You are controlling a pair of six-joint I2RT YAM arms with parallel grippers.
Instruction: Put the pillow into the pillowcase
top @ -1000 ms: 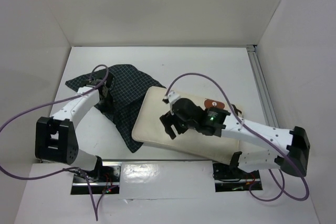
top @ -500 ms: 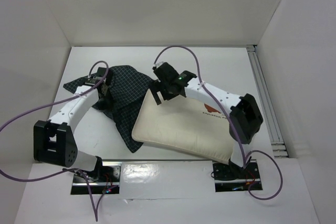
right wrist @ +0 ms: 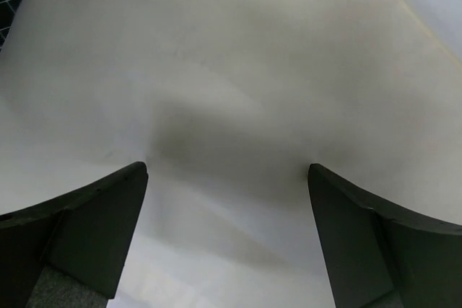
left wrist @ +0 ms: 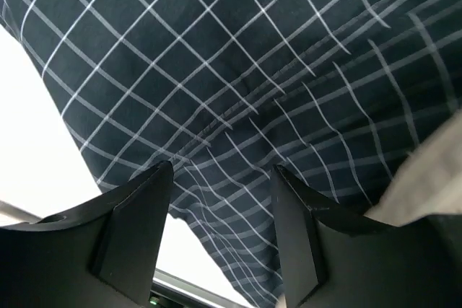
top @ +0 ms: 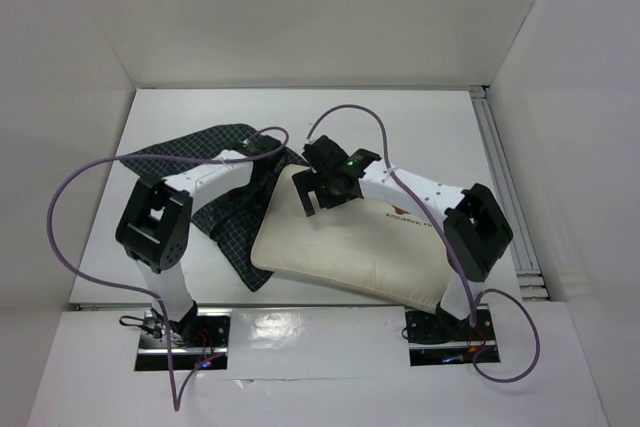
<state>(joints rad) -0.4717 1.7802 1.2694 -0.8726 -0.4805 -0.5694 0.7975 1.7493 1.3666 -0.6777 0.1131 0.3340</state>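
Observation:
The folded edge of the checked pillowcase beside the pillow (top: 340,247) gets my left gripper lowered onto it next, since that edge runs between the gripper's open fingers.
The cream pillow (top: 340,247) lies slanted in the middle of the table, its printed label (top: 405,214) partly under my right arm. Its left edge overlaps the dark checked pillowcase (top: 228,222), which lies crumpled to the left. My left gripper (top: 274,159) hovers over the pillowcase beside the pillow's far left corner. In the left wrist view that gripper (left wrist: 222,171) is open just above the checked pillowcase (left wrist: 238,70), with a pillow corner (left wrist: 426,174) at the right. My right gripper (top: 312,197) hangs open over the pillow (right wrist: 231,70) near that corner, and nothing lies between its fingers (right wrist: 101,229).
White walls enclose the white table (top: 400,127) on three sides. A metal rail (top: 500,177) runs along the right edge. Purple cables loop over both arms. A strip of bare table (left wrist: 36,149) shows beside the pillowcase in the left wrist view.
My left gripper opened and moved right across the pillowcase toward the pillow's corner. My right arm swung from the pillow's middle to its far left corner and opened wider.

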